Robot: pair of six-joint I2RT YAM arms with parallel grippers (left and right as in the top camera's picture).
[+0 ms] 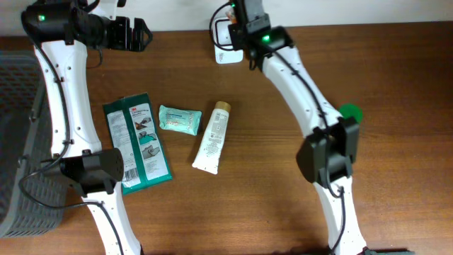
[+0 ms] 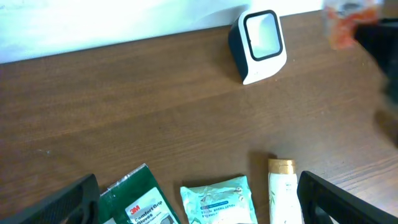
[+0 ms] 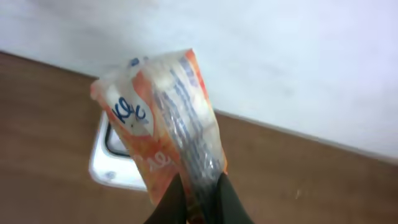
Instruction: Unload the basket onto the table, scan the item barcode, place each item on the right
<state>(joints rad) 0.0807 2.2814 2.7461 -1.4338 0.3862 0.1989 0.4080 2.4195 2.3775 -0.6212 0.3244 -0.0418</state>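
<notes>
The right gripper next swings down and right in the overhead view to the bare tabletop by the green object, descends and releases the packet.
An orange and clear plastic packet (image 3: 163, 118) is pinched by its lower edge in my right gripper (image 3: 200, 194), which is shut on it. The packet stands just in front of and above the white barcode scanner (image 3: 114, 163), blurred in this view. Overhead, the right gripper (image 1: 238, 32) hovers over the scanner (image 1: 228, 54) at the back edge of the table. The left wrist view shows the scanner (image 2: 260, 43) with its window tilted up and the orange packet (image 2: 347, 25) as a blur at top right. My left gripper (image 1: 141, 34) is open and empty at the back left.
A green glove pack (image 1: 136, 142), a pale green wipes packet (image 1: 180, 119) and a white tube with a gold cap (image 1: 212, 138) lie mid-table. A grey basket (image 1: 18, 142) stands at the left edge. A green round object (image 1: 350, 112) sits by the right arm.
</notes>
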